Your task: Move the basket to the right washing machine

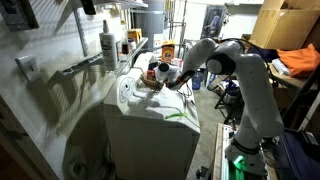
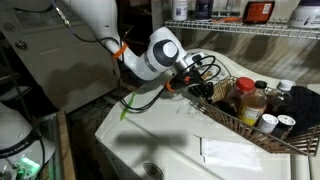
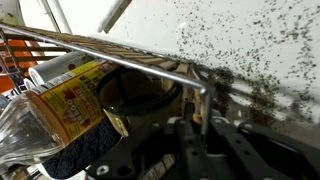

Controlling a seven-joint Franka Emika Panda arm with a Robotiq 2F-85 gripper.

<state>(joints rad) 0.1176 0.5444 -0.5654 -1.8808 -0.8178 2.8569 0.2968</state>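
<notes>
The held basket rim brings the basket (image 2: 228, 114) along as my gripper moves outward along the wall next. It goes past the sheet to the washing machine's white top before I release.
The basket (image 2: 228, 114) is a wooden-slatted one with a metal wire frame, holding several bottles and jars. It sits at the back of a white washing machine's flat top (image 2: 160, 135), as both exterior views show (image 1: 150, 82). My gripper (image 2: 198, 82) is at the basket's near corner. In the wrist view its fingers (image 3: 198, 122) are closed on either side of the basket's wire rim (image 3: 120, 55), next to a yellow-labelled bottle (image 3: 70, 95). I cannot make out a second washing machine.
A wire shelf (image 2: 250, 28) with containers hangs just above the basket. A white sheet (image 2: 230, 152) lies on the machine top. A white spray bottle (image 1: 108, 45) stands on the wire shelf. Boxes and clutter (image 1: 285, 50) fill the far side beyond the arm.
</notes>
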